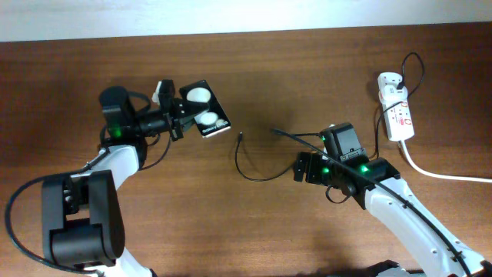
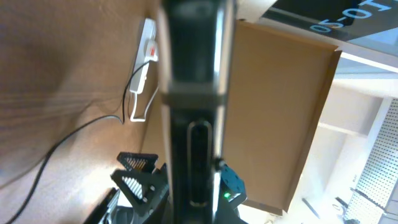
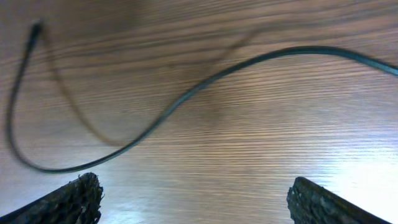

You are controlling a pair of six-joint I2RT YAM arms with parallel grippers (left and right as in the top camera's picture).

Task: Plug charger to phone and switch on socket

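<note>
The robot's right gripper should next slide to the left in the overhead view and down to the charger cable behind its plug tip (image 1: 237, 148) (image 3: 22, 65), so that the plug tip stays bare.
The phone (image 1: 206, 109), a glossy black slab with two white round spots, is held off the table by my left gripper (image 1: 175, 111), which is shut on it. In the left wrist view the phone's edge (image 2: 194, 106) fills the middle. The charger cable (image 1: 257, 175) curls on the table, its plug tip (image 1: 241, 137) lying free right of the phone. My right gripper (image 1: 301, 167) is open and empty, just right of the cable loop. In the right wrist view the cable (image 3: 180, 99) and its tip (image 3: 36, 27) lie ahead of the open fingers (image 3: 194, 200). The socket (image 1: 397, 108) lies at the far right.
The socket's thick white cord (image 1: 442, 174) runs off to the right edge. The socket also shows in the left wrist view (image 2: 148, 46). A brown board (image 2: 283, 118) and shelving stand beyond the table.
</note>
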